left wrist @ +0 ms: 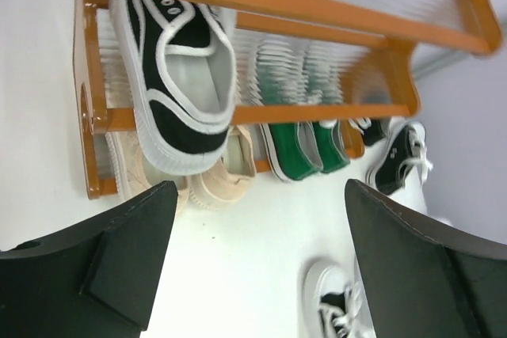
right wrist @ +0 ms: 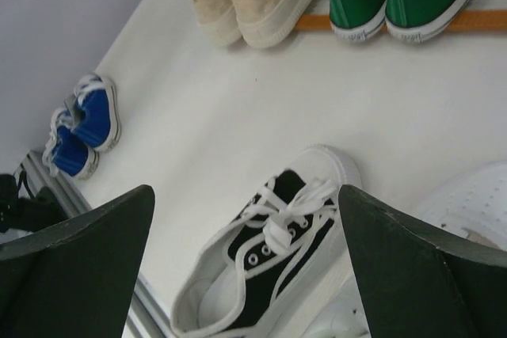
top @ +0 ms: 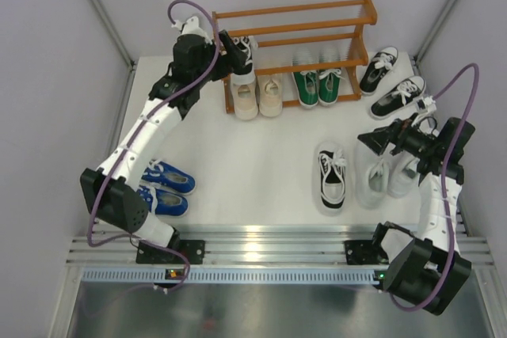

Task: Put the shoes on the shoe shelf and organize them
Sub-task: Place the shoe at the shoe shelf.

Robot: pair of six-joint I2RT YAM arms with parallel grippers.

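Observation:
My right gripper needs to move down and to the left in the top view, onto the single black shoe's side edge (top: 341, 178) (right wrist: 288, 277), because its mate is already on the shelf.
The shoe shelf (top: 293, 17) stands at the back. A beige pair (top: 258, 97) and a green pair (top: 318, 86) sit on its lowest tier. One black shoe (top: 245, 59) rests on the middle tier at the left, also in the left wrist view (left wrist: 186, 77). My left gripper (top: 226, 50) is open and empty just in front of it (left wrist: 257, 263). Its mate, a black shoe (top: 333, 176), lies on the table and shows in the right wrist view (right wrist: 269, 251). My right gripper (top: 379, 140) is open and empty above and to the right of that shoe (right wrist: 245, 271).
A blue pair (top: 165, 187) lies at the near left. A white pair (top: 388, 176) lies under my right arm beside the single black shoe. Another black pair (top: 392, 81) lies right of the shelf. Grey walls close both sides.

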